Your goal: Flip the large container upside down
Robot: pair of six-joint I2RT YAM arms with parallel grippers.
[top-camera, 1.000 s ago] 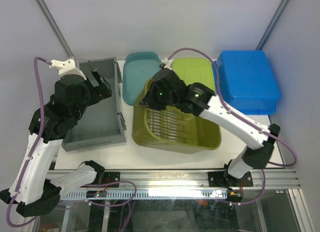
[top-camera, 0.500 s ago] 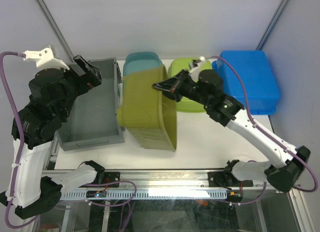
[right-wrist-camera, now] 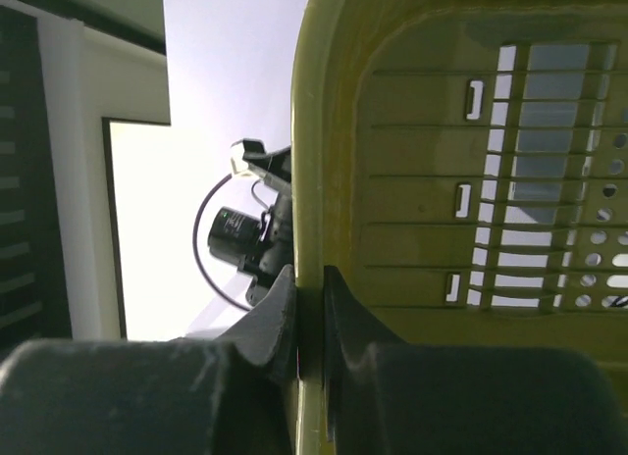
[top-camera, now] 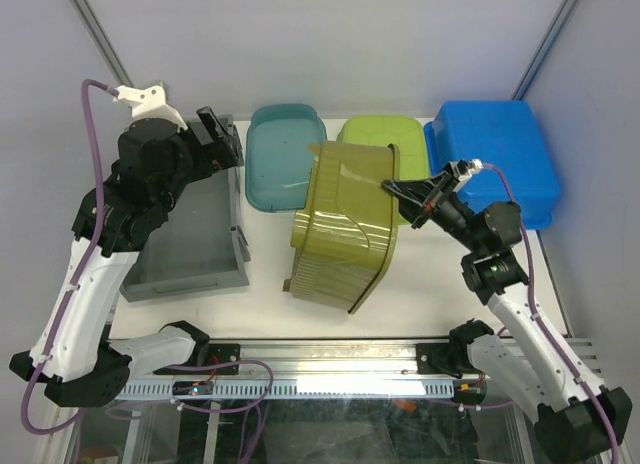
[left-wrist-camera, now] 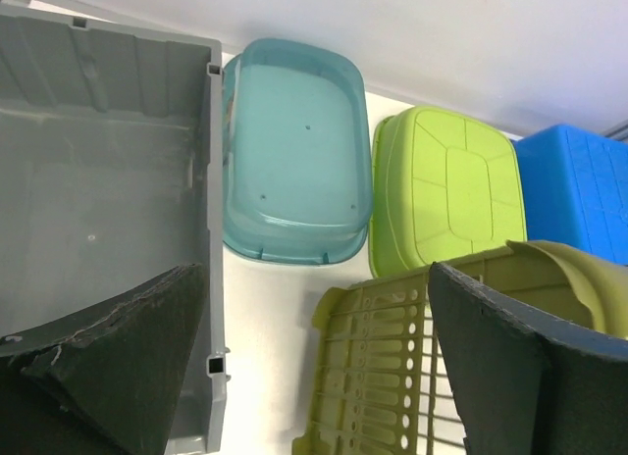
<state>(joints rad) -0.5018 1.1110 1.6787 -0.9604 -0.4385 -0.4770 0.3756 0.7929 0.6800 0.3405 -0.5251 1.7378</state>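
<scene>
Next, the right gripper moves down toward the white table, below it and to its right in the top view, and releases, because the container point(top-camera: 345, 224) stands tipped.
The large olive slotted container point(top-camera: 345, 224) stands tipped up on one edge in the middle of the table, its slotted wall toward the front left. My right gripper point(top-camera: 402, 198) is shut on its upper right rim; in the right wrist view the fingers point(right-wrist-camera: 270, 318) clamp the rim point(right-wrist-camera: 312, 180) between them. My left gripper point(top-camera: 215, 144) is open and empty above the grey bin point(top-camera: 185, 249), apart from the olive container point(left-wrist-camera: 392, 367), which shows at the lower right of the left wrist view.
A teal tub point(top-camera: 280, 154), a lime tub point(top-camera: 380, 132) and a blue tub point(top-camera: 495, 159) lie upside down along the back. The grey bin point(left-wrist-camera: 98, 180) stands open at the left. White table point(top-camera: 430, 284) shows to the right of the olive container.
The olive container went from lying flat and upright to tipped on its side and over further. My right arm swung out to the right with the rim. My left arm shifted above the grey bin.
</scene>
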